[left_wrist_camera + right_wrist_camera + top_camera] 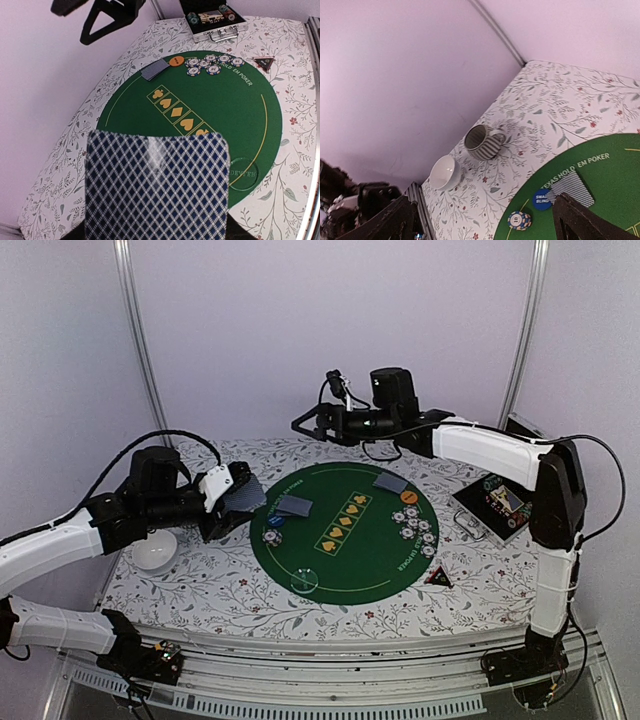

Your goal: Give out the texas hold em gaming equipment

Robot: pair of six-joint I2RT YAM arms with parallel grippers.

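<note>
My right gripper moves back and to the left in the top view onto the card stack's loose corner (pixel 257 481) next, because the cards jut from my left gripper.
My left gripper (pixel 232 503) is shut on a stack of blue-diamond-backed playing cards (pixel 157 185), held above the left edge of the round green mat (pixel 350 558); the stack hides its fingers in the left wrist view. Two small card piles lie on the mat, one at the left (pixel 295 505) and one at the far right (pixel 391 482). Beside the left pile are a blue button (pixel 542 198) and a chip stack (pixel 519 220). An orange button (pixel 408 497) and several chips (pixel 417 530) lie at the right. My right gripper (pixel 305 424) is open and empty, high above the mat's far edge.
A striped mug (pixel 484 142) and a white bowl (pixel 445 172) stand on the floral cloth left of the mat. An open metal chip case (pixel 495 505) sits at the right, and a black triangular piece (pixel 438 578) lies near the mat's right front edge.
</note>
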